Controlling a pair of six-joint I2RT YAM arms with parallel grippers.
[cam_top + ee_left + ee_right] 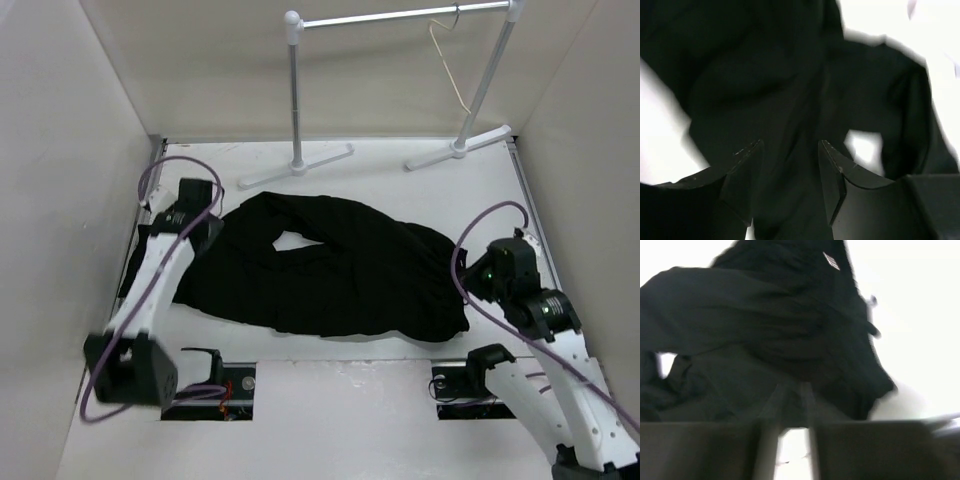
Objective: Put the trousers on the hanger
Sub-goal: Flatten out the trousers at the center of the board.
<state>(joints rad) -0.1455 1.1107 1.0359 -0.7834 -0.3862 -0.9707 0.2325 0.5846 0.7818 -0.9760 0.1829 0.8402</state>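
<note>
My left gripper moves outward and left in the top view next, then down onto the cuff of the trousers' far leg, because bare white table borders the fabric there.
The black trousers lie crumpled across the middle of the table. The pale hanger hangs by its hook from the rail at the back right. My left gripper is at the trousers' left end. In the left wrist view it is part open, its jaws just above the dark fabric. My right gripper is at the trousers' right edge. The right wrist view is blurred. There my right gripper shows a narrow gap with white table in it, its tips at the edge of the fabric.
The white-and-silver rail stand stands at the back, its two feet resting on the table just behind the trousers. White walls close in the left, right and back sides. Both arm bases sit at the near edge.
</note>
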